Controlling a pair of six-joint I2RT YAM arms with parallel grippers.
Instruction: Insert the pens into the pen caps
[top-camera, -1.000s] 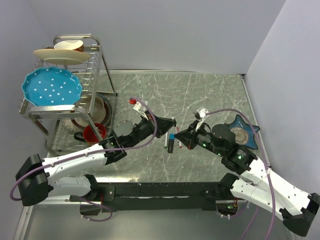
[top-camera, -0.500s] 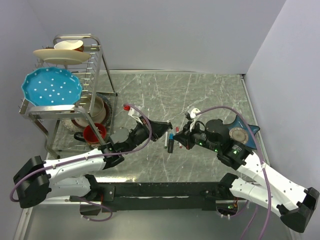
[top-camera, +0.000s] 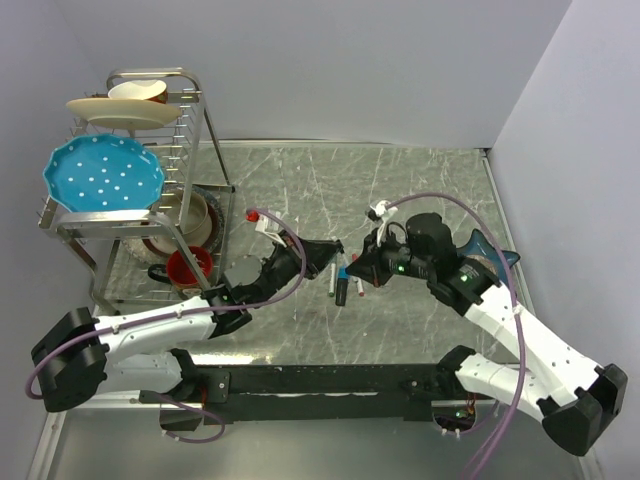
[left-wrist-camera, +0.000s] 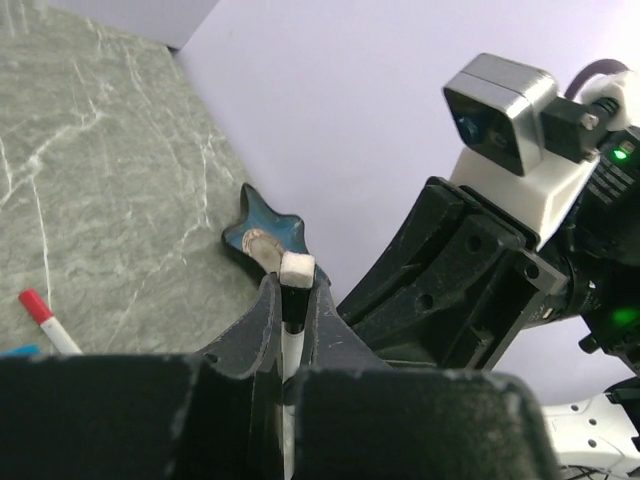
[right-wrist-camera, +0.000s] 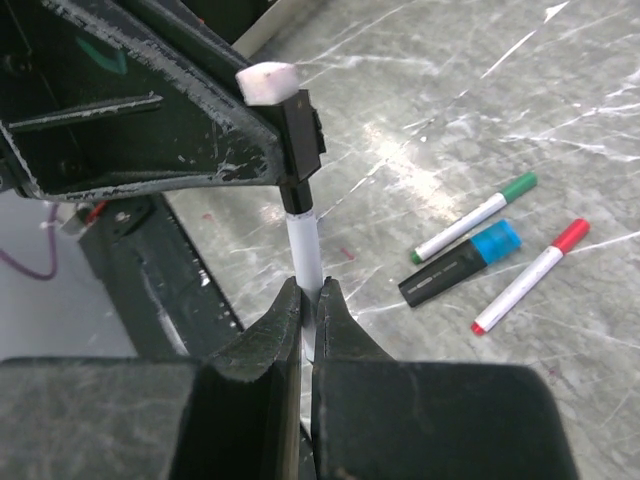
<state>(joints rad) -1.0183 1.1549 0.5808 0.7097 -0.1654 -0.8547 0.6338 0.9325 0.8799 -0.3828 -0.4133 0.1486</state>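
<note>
The left gripper needs to tilt downward next and go down to the bare tabletop beside the green-capped pen (top-camera: 332, 285) to let go of the joined pen, since the tabletop is below.
Over the middle of the table my two grippers meet on one thin pen. My left gripper (top-camera: 335, 252) (left-wrist-camera: 293, 290) is shut on its black cap (right-wrist-camera: 300, 140), which has a white end (left-wrist-camera: 297, 268). My right gripper (top-camera: 351, 263) (right-wrist-camera: 311, 295) is shut on the white barrel (right-wrist-camera: 303, 245) just below the cap. Cap and barrel look joined in one line. Under them on the table lie a green-capped pen (right-wrist-camera: 478, 215) (top-camera: 332, 285), a thick black marker with a blue cap (right-wrist-camera: 462, 263) (top-camera: 342, 291) and a red-capped pen (right-wrist-camera: 530, 275) (top-camera: 360, 290).
A metal dish rack (top-camera: 200, 130) with a blue plate (top-camera: 103, 175) and a cream plate (top-camera: 122, 110) stands at the left, a red cup (top-camera: 188, 265) at its foot. A blue star-shaped dish (top-camera: 492, 262) (left-wrist-camera: 268, 228) lies behind the right arm.
The right arm's wrist has swung toward the back and a little to the left, its jaws still a little apart from the left gripper. The left gripper has dipped slightly. Both stay shut.
</note>
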